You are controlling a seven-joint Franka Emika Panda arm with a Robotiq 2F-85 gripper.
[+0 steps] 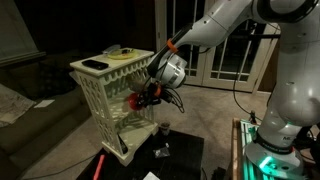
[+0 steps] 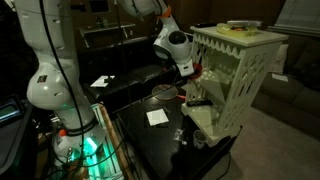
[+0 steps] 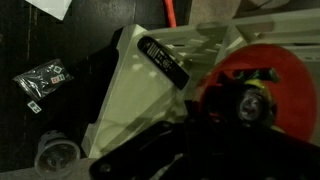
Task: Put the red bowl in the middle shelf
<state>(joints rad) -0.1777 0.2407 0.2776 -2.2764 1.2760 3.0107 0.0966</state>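
I will move my gripper outward to release the red bowl over the middle shelf (image 2: 218,77), which is outward of my gripper. The bowl is now at the open side of the stand.
The red bowl (image 1: 136,100) is in my gripper (image 1: 146,95) at the open side of the cream lattice stand (image 1: 108,95), level with the middle shelf (image 1: 122,108). I cannot tell whether the bowl touches the board. In the wrist view the bowl (image 3: 270,70) fills the right side, with my dark fingers (image 3: 215,125) in front of it. In an exterior view my gripper (image 2: 190,78) is pressed up against the stand (image 2: 240,85) and the bowl is mostly hidden.
A black remote (image 1: 93,65) lies on the stand's lower shelf, also seen in the wrist view (image 3: 165,62). A tiny clear cup (image 1: 162,128) and a long red bar (image 1: 100,165) are on the black table below. White papers (image 2: 157,117) lie nearby.
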